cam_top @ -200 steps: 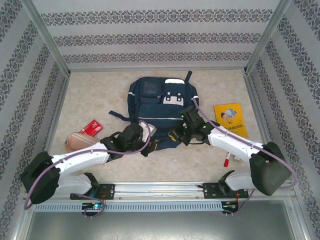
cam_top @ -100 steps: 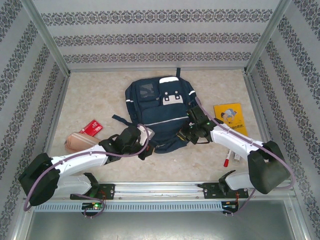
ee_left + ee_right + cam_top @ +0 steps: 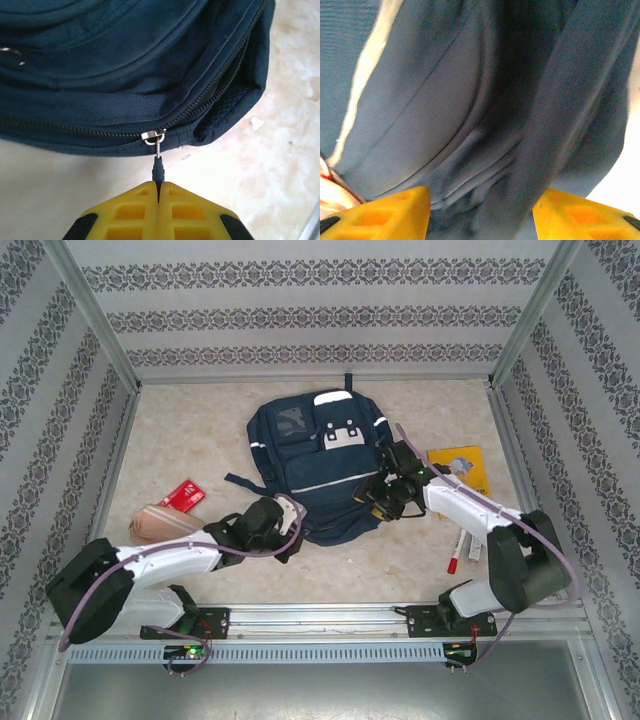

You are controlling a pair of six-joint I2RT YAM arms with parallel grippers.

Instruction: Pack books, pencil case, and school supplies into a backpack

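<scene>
I will next pull the dark zipper pull outward with my left gripper along the still-closed part of the zip, so the gap gets wider, and then let go.
The navy backpack lies flat mid-table, its bottom edge toward the arms. My left gripper is at that near edge, shut on the dark zipper pull. The pull hangs from a silver slider on the backpack, whose zip gapes to the right. My right gripper sits at the pack's near right corner, open, with loose navy fabric between its yellow fingers. The yellow book lies right of the pack, partly under the right arm. The pink pencil case lies far left. The red-capped marker lies near the right arm.
A small red packet lies just above the pencil case. Metal frame posts and patterned walls close in the table on three sides. A rail with both arm bases runs along the near edge.
My right gripper has opened, letting go of the backpack fabric it pinched, and shifted slightly right. The backpack has settled flatter and a little left. The left gripper stays shut on the zipper pull.
</scene>
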